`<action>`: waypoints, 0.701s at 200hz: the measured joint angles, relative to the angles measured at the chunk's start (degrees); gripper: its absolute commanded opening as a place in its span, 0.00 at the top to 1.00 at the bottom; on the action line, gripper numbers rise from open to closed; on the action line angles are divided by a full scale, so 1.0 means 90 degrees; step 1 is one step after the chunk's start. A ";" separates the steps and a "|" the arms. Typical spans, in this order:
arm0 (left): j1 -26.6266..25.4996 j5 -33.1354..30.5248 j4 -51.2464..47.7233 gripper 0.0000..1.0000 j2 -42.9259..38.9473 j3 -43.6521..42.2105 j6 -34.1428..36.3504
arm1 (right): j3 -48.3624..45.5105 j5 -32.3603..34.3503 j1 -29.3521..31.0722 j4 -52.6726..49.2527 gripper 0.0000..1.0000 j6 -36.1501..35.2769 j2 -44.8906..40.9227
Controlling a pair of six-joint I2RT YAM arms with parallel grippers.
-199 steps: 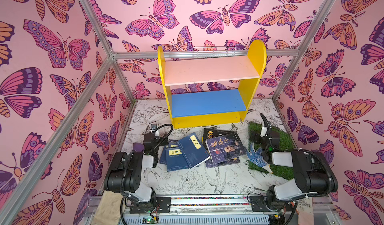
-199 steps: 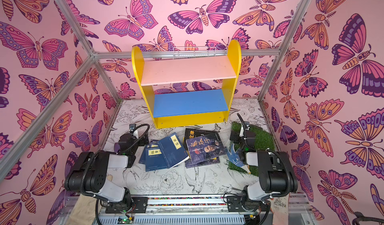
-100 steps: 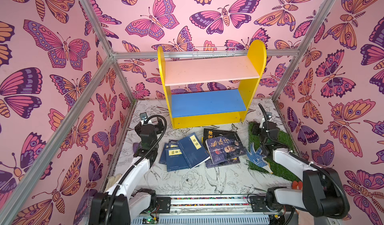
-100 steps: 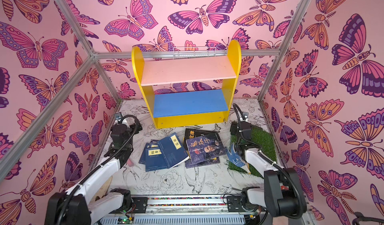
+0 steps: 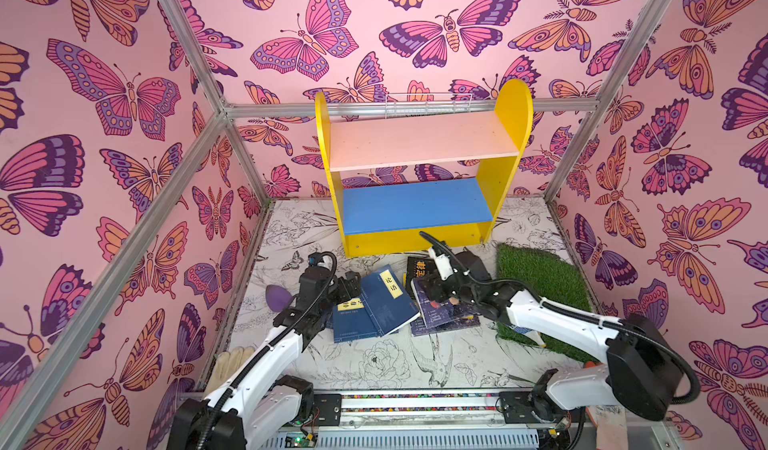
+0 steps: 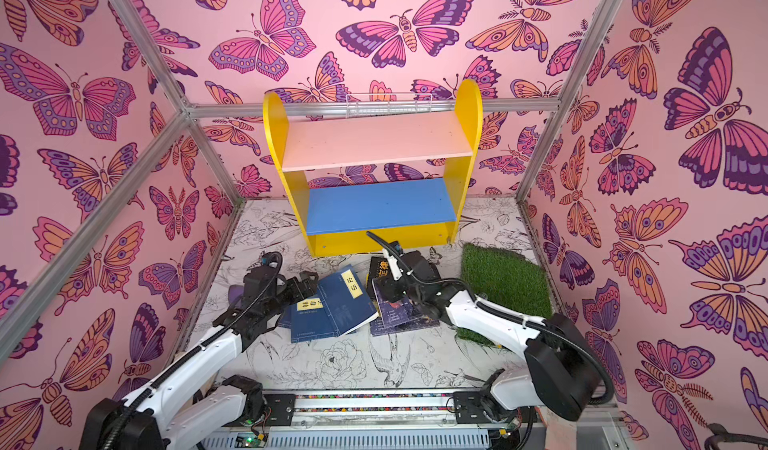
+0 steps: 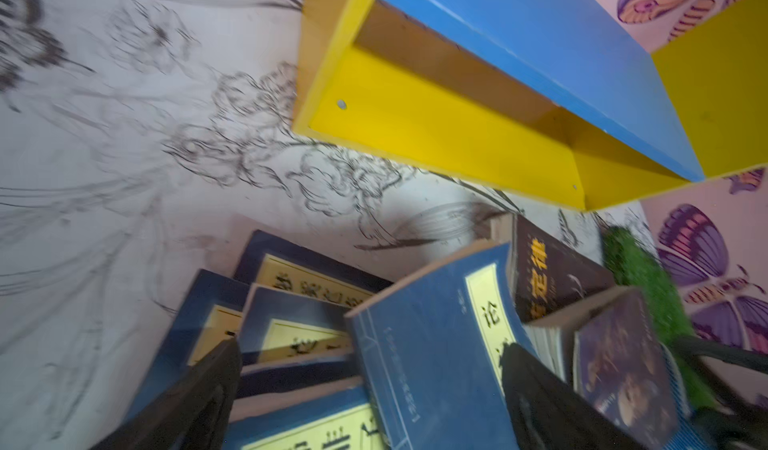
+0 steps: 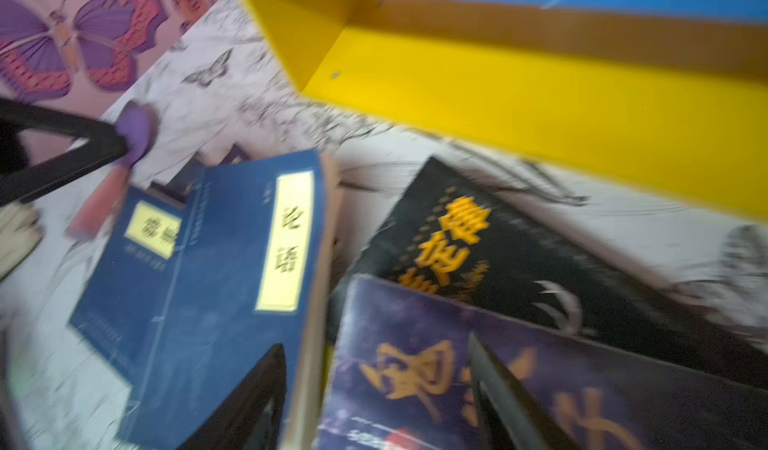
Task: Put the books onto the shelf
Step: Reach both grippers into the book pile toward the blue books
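I will lower my left gripper onto the topmost navy book's raised edge [image 5: 362, 282] [image 7: 359, 348], near its corner on the shelf side, because that edge is clear above the other navy books.
The shelf [image 5: 513, 107] [image 6: 467, 107] stands at the back, its pink and blue boards bare; its yellow base shows in the wrist views [image 7: 436, 132] [image 8: 540, 107]. The books lie in a loose pile before it: a navy book with a yellow label [image 5: 384, 298] [image 7: 432, 344] [image 8: 216, 269] atop other navy ones, a black book [image 5: 417, 267] [image 8: 519, 269], and a dark portrait book [image 5: 440, 313] [image 8: 436, 365]. My left gripper [image 5: 347, 286] [image 7: 370, 346] hangs open over the navy books. My right gripper [image 5: 430, 290] [image 8: 374, 344] is open, straddling the portrait book's edge.
A green turf mat [image 5: 540, 286] lies right of the pile under my right arm. A purple object [image 5: 277, 296] sits left of the books and a beige glove [image 5: 230, 360] by the left wall. A white wire basket [image 5: 428, 103] hangs behind the shelf.
Both arms have unfolded from the front rail and reached forward over the book pile. The right jaws have narrowed somewhat. The books lie where they were.
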 measured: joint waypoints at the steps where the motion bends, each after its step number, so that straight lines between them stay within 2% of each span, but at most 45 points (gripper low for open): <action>1: 0.0000 0.0022 -0.0005 0.01 0.0015 0.0007 0.0000 | 0.0005 -0.0022 0.0012 -0.0005 0.32 0.0007 0.0024; 23: -0.0007 0.0697 -0.0134 0.04 0.0488 0.0357 0.0032 | 0.0092 -0.0486 0.0168 -0.0136 0.33 0.0216 0.0600; 59: -0.0007 0.1331 -0.0525 0.05 0.1452 0.1231 0.0403 | 0.0265 -0.0624 0.0168 -0.0350 0.34 0.0313 0.0886; 93: -0.0010 0.1411 -0.1226 0.06 0.2339 0.1950 0.0852 | 0.0287 -0.0806 0.0168 -0.0294 0.35 0.0301 0.1044; 140: -0.0010 0.1231 -0.1848 0.06 0.2620 0.2008 0.1069 | 0.0340 -0.0896 0.0168 -0.0277 0.35 0.0112 0.1124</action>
